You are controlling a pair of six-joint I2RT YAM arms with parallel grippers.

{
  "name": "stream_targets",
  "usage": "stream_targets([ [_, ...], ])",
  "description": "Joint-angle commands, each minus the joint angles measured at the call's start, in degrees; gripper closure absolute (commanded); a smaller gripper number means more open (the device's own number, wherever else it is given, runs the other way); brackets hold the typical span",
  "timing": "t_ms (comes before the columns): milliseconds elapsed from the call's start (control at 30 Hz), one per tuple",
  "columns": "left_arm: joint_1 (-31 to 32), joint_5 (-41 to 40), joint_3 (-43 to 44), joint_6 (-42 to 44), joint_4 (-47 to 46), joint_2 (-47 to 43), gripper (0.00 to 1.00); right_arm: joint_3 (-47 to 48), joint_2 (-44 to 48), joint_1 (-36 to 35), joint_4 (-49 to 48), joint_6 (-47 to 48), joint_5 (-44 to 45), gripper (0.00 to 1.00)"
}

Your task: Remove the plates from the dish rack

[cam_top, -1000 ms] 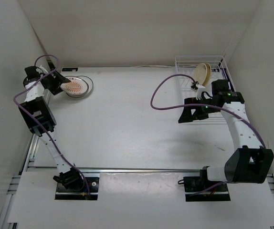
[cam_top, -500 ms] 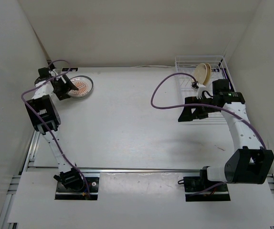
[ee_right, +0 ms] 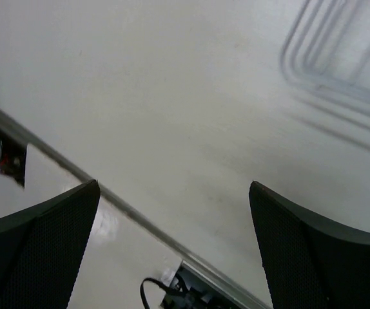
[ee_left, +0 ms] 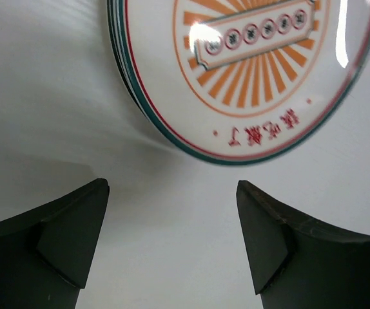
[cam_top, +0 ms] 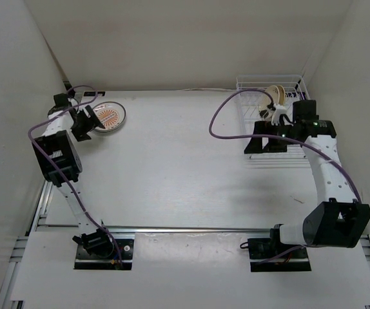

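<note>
Next, my right gripper should swing outward over the rack, turning away from the bare table, and bring its fingers astride the tan plate's rim (cam_top: 276, 93), because the plate stands upright.
The white plate with the orange sunburst (cam_top: 109, 116) lies flat at the far left of the table, on top of another plate; its rims fill the top of the left wrist view (ee_left: 249, 71). My left gripper (cam_top: 87, 123) is open and empty just to the plate's left, clear of it (ee_left: 172, 187). The white wire dish rack (cam_top: 270, 85) stands at the far right with two tan plates (cam_top: 275, 96) upright in it. My right gripper (cam_top: 254, 143) is open and empty, in front of the rack above the bare table (ee_right: 173, 187).
A corner of the rack's wire (ee_right: 330, 61) shows at the top right of the right wrist view. A purple cable (cam_top: 220, 116) loops from the right arm over the table. White walls close in the table at the back and both sides.
My left gripper has shifted the sunburst plate to the right on the stack. My right arm has moved farther back, closer to the rack.
</note>
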State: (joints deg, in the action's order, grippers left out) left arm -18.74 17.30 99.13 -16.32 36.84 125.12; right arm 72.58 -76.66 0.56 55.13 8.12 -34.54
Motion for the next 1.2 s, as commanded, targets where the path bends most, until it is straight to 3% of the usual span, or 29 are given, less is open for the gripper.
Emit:
stream_targets([
  [0, 0.3, 2.0, -1.1, 0.7, 0.2, -12.1, 0.08, 7.1, -0.4, 1.3, -6.2, -6.3, 5.9, 0.0],
  [67, 0.3, 4.4, -2.9, 0.7, 0.2, -15.5, 0.07, 9.7, -1.0, 2.3, -7.2, -9.7, 11.1, 0.0],
  [233, 0.3, 26.1, -7.5, 4.7, 0.2, -27.6, 0.03, 12.4, 0.3, 5.0, -18.0, -13.4, 16.5, 0.0],
  [300, 0.3, 35.0, -10.7, 5.4, 0.2, -32.0, 0.02, 16.2, -3.1, 5.0, -18.7, -12.7, 19.5, 0.0],
  [400, 1.2, 40.3, -16.7, 7.5, 0.2, -37.6, 0.0, 20.9, -9.3, 5.0, -19.4, -12.2, 27.6, 0.0],
  [600, 4.7, 41.1, -24.9, 11.4, 0.2, -46.3, 0.0, 26.3, -19.5, 4.5, -23.1, -3.1, 32.8, 0.0],
  [667, 4.7, 38.1, -25.4, 11.4, 0.2, -48.8, 0.0, 29.8, -23.4, 4.5, -23.8, 0.0, 34.8, 0.0],
  [833, 4.7, 37.6, -28.6, 11.4, 0.2, -52.3, 0.0, 36.0, -30.3, 3.9, -26.4, 2.6, 37.6, 0.0],
  [933, 4.7, 38.9, -30.0, 12.0, -0.3, -52.8, 0.0, 38.4, -33.4, 3.4, -27.7, 4.5, 39.0, 0.16],
  [967, 4.7, 39.6, -30.1, 12.0, -0.3, -52.8, 0.0, 39.0, -34.2, 3.4, -28.2, 4.5, 39.8, 0.35],
  [1033, 4.7, 40.1, -30.6, 12.0, -0.3, -52.3, 0.0, 40.2, -36.4, 2.9, -28.8, 5.2, 40.4, 0.51],
  [1100, 4.7, 40.1, -31.1, 12.0, -0.3, -51.7, 0.0, 41.3, -37.7, 2.9, -28.8, 5.2, 41.0, 0.61],
  [1167, 4.7, 39.4, -31.1, 12.0, -0.8, -51.1, 0.0, 42.9, -39.4, 2.9, -29.3, 5.2, 41.0, 0.63],
])
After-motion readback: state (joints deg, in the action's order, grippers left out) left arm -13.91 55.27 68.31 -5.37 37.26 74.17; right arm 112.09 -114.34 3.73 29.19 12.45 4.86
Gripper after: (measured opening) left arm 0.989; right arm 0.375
